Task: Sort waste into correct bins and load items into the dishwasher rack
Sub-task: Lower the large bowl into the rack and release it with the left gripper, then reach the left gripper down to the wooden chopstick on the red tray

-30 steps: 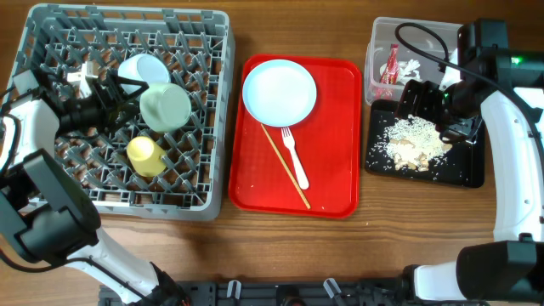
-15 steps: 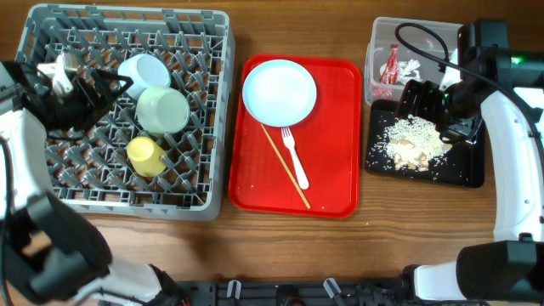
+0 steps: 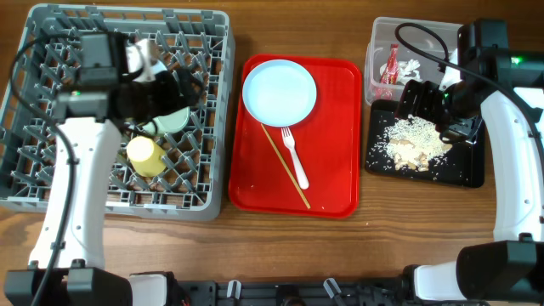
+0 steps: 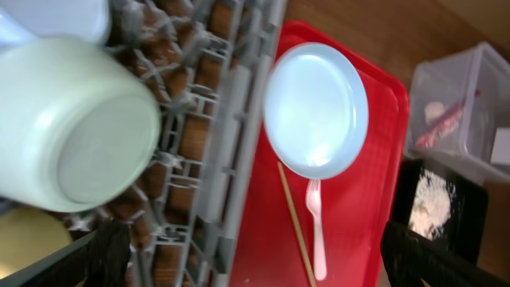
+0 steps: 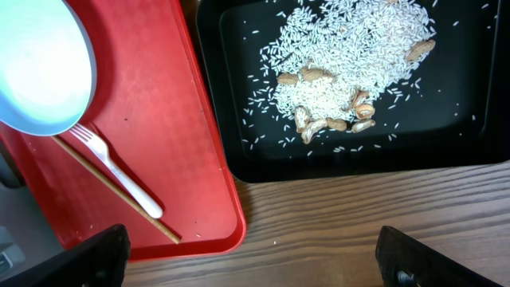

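My left gripper should next go down past the side of the rack onto the part of the chopstick that is clear of the plate. The chopstick (image 3: 285,167) is below my left gripper, to its right in the overhead view.
The grey dishwasher rack (image 3: 51,191) holds the pale green bowl (image 3: 175,120), the yellow cup (image 3: 146,155) and, in the left wrist view, the pale blue bowl (image 4: 48,12). My left gripper (image 3: 183,85) is open and empty above the bowl (image 4: 76,127), pointing toward the red tray. The pale blue plate (image 3: 280,91), white fork (image 3: 294,155) and chopstick (image 3: 285,167) lie on that tray. The clear tub (image 3: 378,51) holds the red wrapper (image 3: 391,64) and napkin (image 3: 411,66). Food scraps (image 3: 412,140) lie in the black tray (image 3: 467,170). My right gripper (image 3: 418,100) is open and empty above it.
The red serving tray (image 3: 331,187) sits between the rack and the bins. Bare wooden table (image 3: 280,246) runs along the front. The left wrist view shows the rack wall (image 4: 239,119) beside the tray; the right wrist view shows the scraps (image 5: 343,64) and the fork (image 5: 119,175).
My left arm has swung from the rack's left side across to its right part, over the pale green bowl and pale blue bowl. The right arm has not moved.
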Robot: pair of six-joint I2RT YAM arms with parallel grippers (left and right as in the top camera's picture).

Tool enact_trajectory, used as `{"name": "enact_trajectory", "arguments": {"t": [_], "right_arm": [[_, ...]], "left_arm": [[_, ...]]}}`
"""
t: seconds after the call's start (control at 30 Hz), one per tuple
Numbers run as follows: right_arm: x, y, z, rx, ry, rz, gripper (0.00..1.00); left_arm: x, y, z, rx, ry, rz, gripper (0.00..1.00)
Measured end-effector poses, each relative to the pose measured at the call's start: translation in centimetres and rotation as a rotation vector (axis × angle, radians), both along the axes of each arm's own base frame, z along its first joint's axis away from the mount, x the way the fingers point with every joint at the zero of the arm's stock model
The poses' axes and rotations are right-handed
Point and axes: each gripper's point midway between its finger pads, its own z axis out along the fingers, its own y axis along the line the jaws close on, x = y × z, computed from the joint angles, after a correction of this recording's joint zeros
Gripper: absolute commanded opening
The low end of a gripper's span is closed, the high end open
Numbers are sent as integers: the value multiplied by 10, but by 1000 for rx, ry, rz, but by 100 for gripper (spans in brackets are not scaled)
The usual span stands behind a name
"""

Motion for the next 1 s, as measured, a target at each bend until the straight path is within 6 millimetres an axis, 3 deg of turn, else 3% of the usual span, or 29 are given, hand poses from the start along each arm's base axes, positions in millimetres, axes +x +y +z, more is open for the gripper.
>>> {"name": "enact_trajectory", "arguments": {"t": [0.3, 0.53, 0.73, 1.0], "right_arm": [[0, 0, 0, 0, -1, 0, 100], [0, 0, 0, 0, 0, 0, 100], [0, 0, 0, 0, 0, 0, 100], [0, 0, 0, 0, 0, 0, 100]], "left_arm": [[-20, -78, -9, -4, 74, -44, 96], [-37, -133, -57, 83, 214, -15, 96], [-55, -162, -109, 175, 334, -14, 96], [-69, -168, -166, 279, 460, -11, 95]]}}
